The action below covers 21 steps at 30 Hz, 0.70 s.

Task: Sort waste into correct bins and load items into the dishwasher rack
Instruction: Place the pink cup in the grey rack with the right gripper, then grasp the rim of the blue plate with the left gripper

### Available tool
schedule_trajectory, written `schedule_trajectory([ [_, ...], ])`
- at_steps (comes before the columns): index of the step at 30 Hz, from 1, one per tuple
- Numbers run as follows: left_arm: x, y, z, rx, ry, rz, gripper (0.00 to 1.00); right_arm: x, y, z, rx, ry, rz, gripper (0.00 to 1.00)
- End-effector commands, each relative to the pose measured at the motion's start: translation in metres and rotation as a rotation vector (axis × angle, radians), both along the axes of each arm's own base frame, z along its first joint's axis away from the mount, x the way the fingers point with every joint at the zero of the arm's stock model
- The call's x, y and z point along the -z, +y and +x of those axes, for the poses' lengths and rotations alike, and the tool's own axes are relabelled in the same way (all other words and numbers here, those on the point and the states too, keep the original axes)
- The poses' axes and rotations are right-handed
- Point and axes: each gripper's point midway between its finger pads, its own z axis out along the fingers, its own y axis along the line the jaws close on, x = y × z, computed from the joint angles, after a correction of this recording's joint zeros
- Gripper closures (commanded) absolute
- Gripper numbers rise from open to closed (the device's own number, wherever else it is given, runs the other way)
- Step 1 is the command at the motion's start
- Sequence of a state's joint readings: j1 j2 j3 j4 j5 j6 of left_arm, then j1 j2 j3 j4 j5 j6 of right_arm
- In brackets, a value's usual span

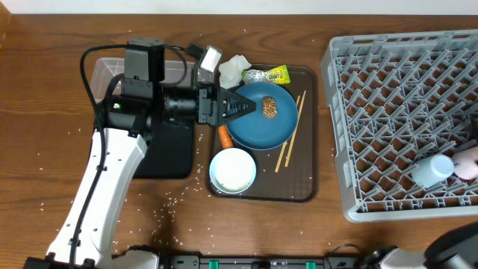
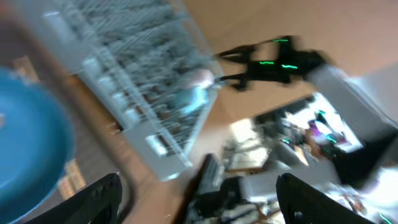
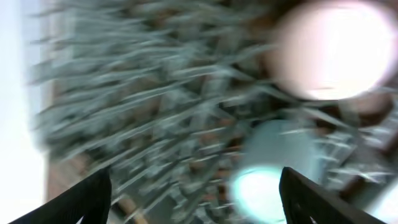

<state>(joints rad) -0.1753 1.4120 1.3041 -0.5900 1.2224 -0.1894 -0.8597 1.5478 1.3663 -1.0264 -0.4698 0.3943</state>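
Note:
Next, the left gripper tilts from sideways to downward and lowers onto the plate's rim (image 1: 233, 135) beside the carrot, where the plate's rim is clear of the food lump.
My left gripper (image 1: 245, 107) is open and empty, pointing right over the left edge of the dark-blue plate (image 1: 261, 123). A brown food lump (image 1: 269, 108) lies on the plate. The white tissue (image 1: 234, 71) and yellow-green foil wrapper (image 1: 270, 75) lie behind the plate. The carrot (image 1: 223, 137), white bowl (image 1: 232, 170) and chopsticks (image 1: 290, 142) lie nearby. The blue cup (image 1: 433, 170) and pink cup (image 1: 469, 161) sit in the dishwasher rack (image 1: 396, 90). My right gripper (image 3: 196, 180) is open above the blue cup (image 3: 267, 180) in a blurred view. The left wrist view shows open jaws (image 2: 198, 186).
The dishes rest on a brown serving tray (image 1: 306, 187). The clear tub (image 1: 101, 71) and black tray (image 1: 168, 153) lie under my left arm. Rice grains (image 1: 172, 202) are scattered on the wooden table. The right arm (image 1: 455, 245) enters at the bottom right.

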Motion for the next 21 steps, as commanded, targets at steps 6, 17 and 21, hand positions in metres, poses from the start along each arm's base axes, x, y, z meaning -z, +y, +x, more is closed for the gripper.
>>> schedule_trajectory([
  [6,0.095,0.04,0.05,-0.401,-0.128,0.719,0.2,-0.117,0.132,0.027,-0.458,-0.315,-0.291,0.18],
  [17,0.157,0.047,0.039,-0.404,0.003,0.969,0.21,-0.116,0.19,0.023,-0.588,-0.276,-0.323,0.17],
  [21,0.161,0.05,0.033,-0.409,0.042,0.981,0.21,-0.115,0.194,0.022,-0.6,-0.271,-0.317,0.16],
])
